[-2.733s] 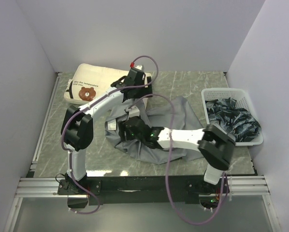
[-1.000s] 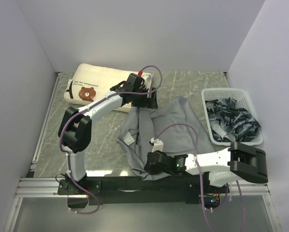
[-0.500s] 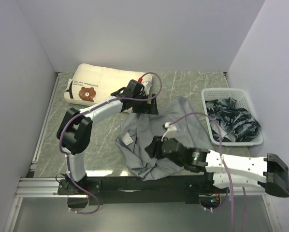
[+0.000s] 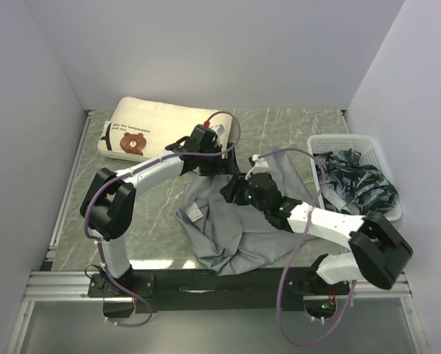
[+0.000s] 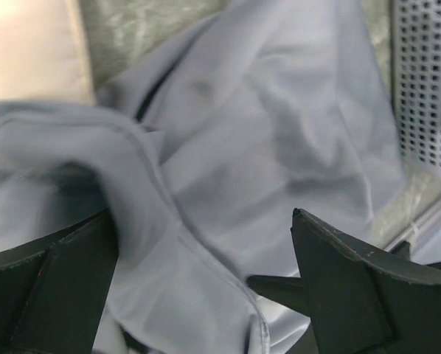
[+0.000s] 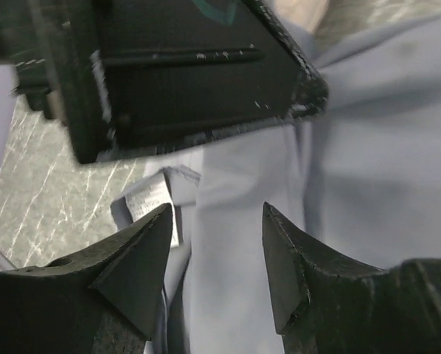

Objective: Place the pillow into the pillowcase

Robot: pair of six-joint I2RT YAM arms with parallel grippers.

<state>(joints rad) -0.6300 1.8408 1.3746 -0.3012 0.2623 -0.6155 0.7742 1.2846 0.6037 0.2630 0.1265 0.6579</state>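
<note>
My left gripper rises clear next, as cloth stands between my fingers. It then moves outward and down onto the pillow's plain end (image 4: 222, 119) (image 5: 40, 55), which lies outward.
The cream-white pillow (image 4: 158, 125) with its brown bear face lies at the table's far left; its edge (image 5: 29, 44) shows in the left wrist view. The grey pillowcase (image 4: 235, 221) lies crumpled in the middle, its white tag (image 6: 150, 203) on the left side. My left gripper (image 4: 212, 167) hovers over the pillowcase's far edge, close to the pillow's right end. Its jaws stand wide open (image 5: 202, 243) with a raised fold of the pillowcase (image 5: 228, 169) between them. Just nearer, my right gripper (image 4: 231, 193) is open (image 6: 217, 214) over flat cloth beside the tag.
A white plastic basket (image 4: 373, 151) holding dark crumpled packets stands at the right edge; its mesh wall (image 5: 423, 81) shows in the left wrist view. White walls close in the table on three sides. The left gripper's black body (image 6: 191, 66) fills the top of the right wrist view.
My right gripper has opened, let go of the pillowcase's near part and swung from the front edge up beside the left gripper. The left gripper has shifted too and come lower.
</note>
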